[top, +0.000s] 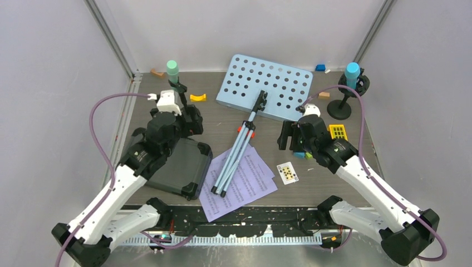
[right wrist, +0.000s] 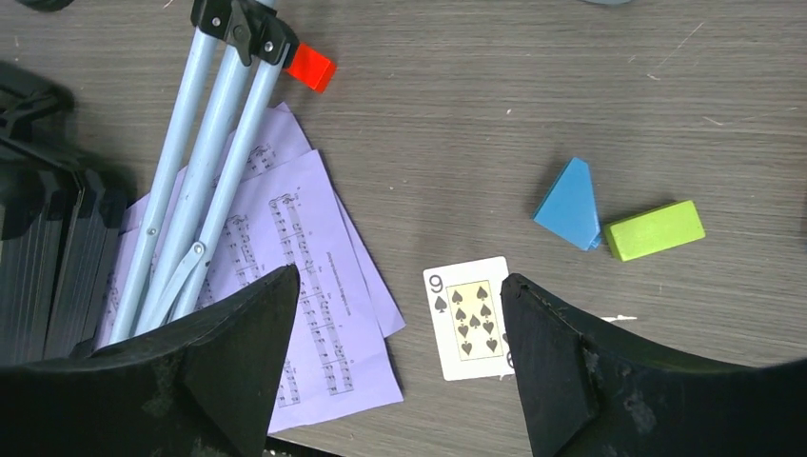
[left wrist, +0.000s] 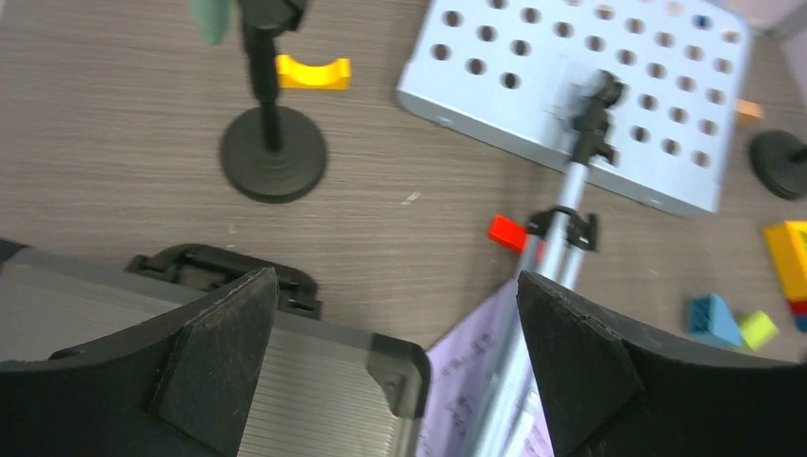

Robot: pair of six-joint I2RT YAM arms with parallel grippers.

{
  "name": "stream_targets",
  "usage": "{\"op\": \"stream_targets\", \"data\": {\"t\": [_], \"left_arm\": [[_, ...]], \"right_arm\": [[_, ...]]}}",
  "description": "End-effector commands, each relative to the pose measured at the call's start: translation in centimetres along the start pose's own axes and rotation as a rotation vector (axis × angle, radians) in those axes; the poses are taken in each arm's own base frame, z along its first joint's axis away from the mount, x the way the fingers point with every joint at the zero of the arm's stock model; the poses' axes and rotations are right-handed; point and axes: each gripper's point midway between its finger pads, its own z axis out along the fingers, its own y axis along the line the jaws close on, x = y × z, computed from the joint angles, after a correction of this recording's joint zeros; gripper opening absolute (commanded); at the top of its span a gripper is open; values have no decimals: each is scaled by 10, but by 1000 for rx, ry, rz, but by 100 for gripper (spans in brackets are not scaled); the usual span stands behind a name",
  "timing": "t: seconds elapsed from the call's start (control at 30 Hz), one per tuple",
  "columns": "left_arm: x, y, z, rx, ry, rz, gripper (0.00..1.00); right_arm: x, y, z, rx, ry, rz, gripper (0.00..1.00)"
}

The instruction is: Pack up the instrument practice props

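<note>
The left gripper moves outward next, away from the case, onto the black holder under the green microphone's head, since the microphone still stands on its pole.
The pale blue perforated music rack (top: 264, 86) lies flat at the back centre. Its folded tripod legs (top: 236, 153) rest across the lilac sheet-music pages (top: 245, 183). The green microphone (top: 172, 69) stands on a black pole at back left, with the round base (left wrist: 273, 152) in the left wrist view. The blue microphone (top: 352, 72) stands on its black pole base (top: 339, 111) at back right. My left gripper (top: 193, 119) is open and empty above the case corner (left wrist: 395, 352). My right gripper (top: 286, 136) is open and empty above the pages' edge and a card (right wrist: 400, 352).
A closed grey case with black corners (top: 181, 167) lies at left. A nine of spades card (right wrist: 468, 319), a blue block (right wrist: 568, 205), a green block (right wrist: 654, 229), a red block (right wrist: 310, 67), a yellow arch (left wrist: 312, 71) and a yellow dotted block (top: 338, 132) lie around.
</note>
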Motion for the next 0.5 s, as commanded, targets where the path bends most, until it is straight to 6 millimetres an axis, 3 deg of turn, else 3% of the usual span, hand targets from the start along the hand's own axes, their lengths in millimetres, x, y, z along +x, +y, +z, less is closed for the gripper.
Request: {"op": "stream_targets", "data": {"t": [0.0, 0.23, 0.47], "left_arm": [[-16, 32, 21, -175, -26, -26, 100], [-46, 60, 67, -289, -104, -104, 100], [-70, 55, 111, -274, -164, -147, 100]], "right_arm": [[-1, 12, -3, -64, 0, 19, 83], [7, 7, -6, -62, 4, 25, 82], [13, 4, -3, -51, 14, 19, 82]]}}
